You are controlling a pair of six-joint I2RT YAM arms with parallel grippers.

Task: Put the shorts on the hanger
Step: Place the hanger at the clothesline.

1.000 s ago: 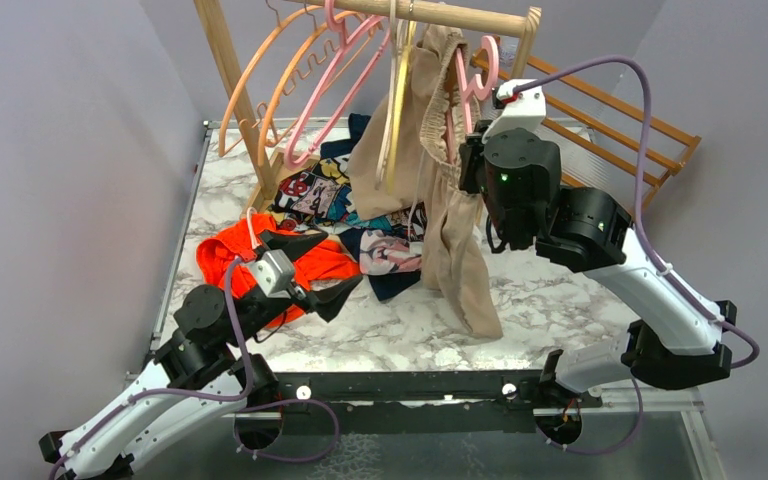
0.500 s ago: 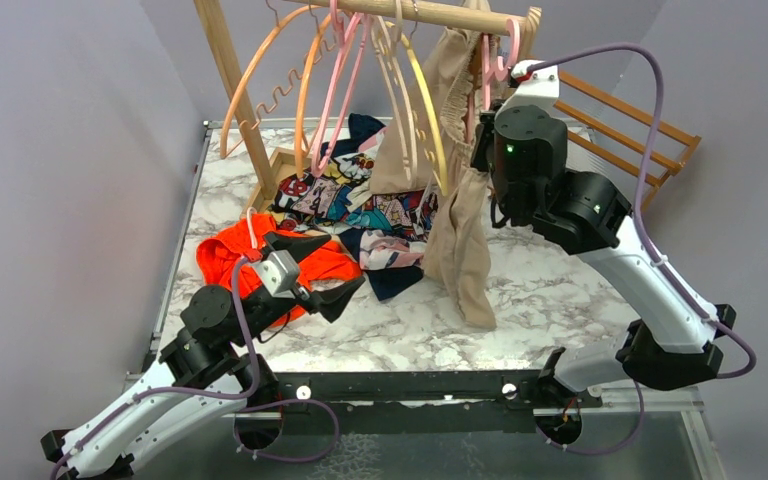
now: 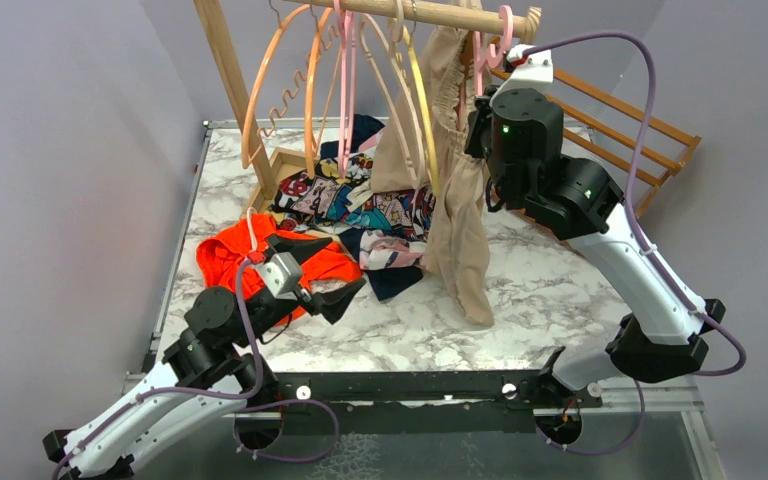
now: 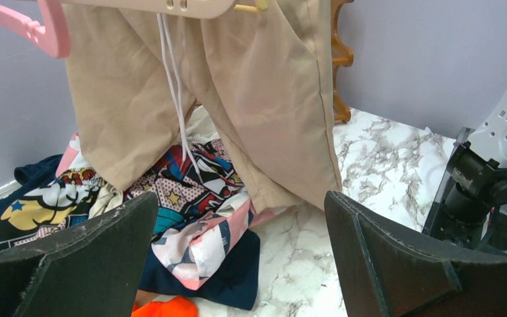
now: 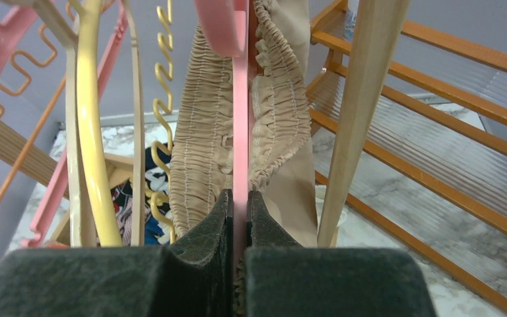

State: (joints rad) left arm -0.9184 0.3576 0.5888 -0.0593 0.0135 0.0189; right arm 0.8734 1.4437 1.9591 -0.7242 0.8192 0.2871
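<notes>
I should move my right gripper to the left in the top view along the bare rod and release the hanger, since the hook sits near the rod's end.
The beige shorts hang long from the pink hanger, whose hook sits at the right end of the wooden rod. My right gripper is shut on the hanger just under the hook. In the right wrist view the pads clamp the pink hanger edge-on, with the gathered waistband of the shorts bunched on both sides of my right gripper. My left gripper hangs open well above the cloth pile. In the left wrist view the shorts and their white drawstring hang ahead of my left gripper.
Orange hangers, a second pink one and a yellow one hang on the rod left of the shorts. Comic-print cloth and an orange garment lie on the marble table. A slatted wooden rack stands behind the right arm.
My right arm has raised the hanger and shorts up and back to the rod's right end. The other hangers have swung. The left arm has stayed put.
</notes>
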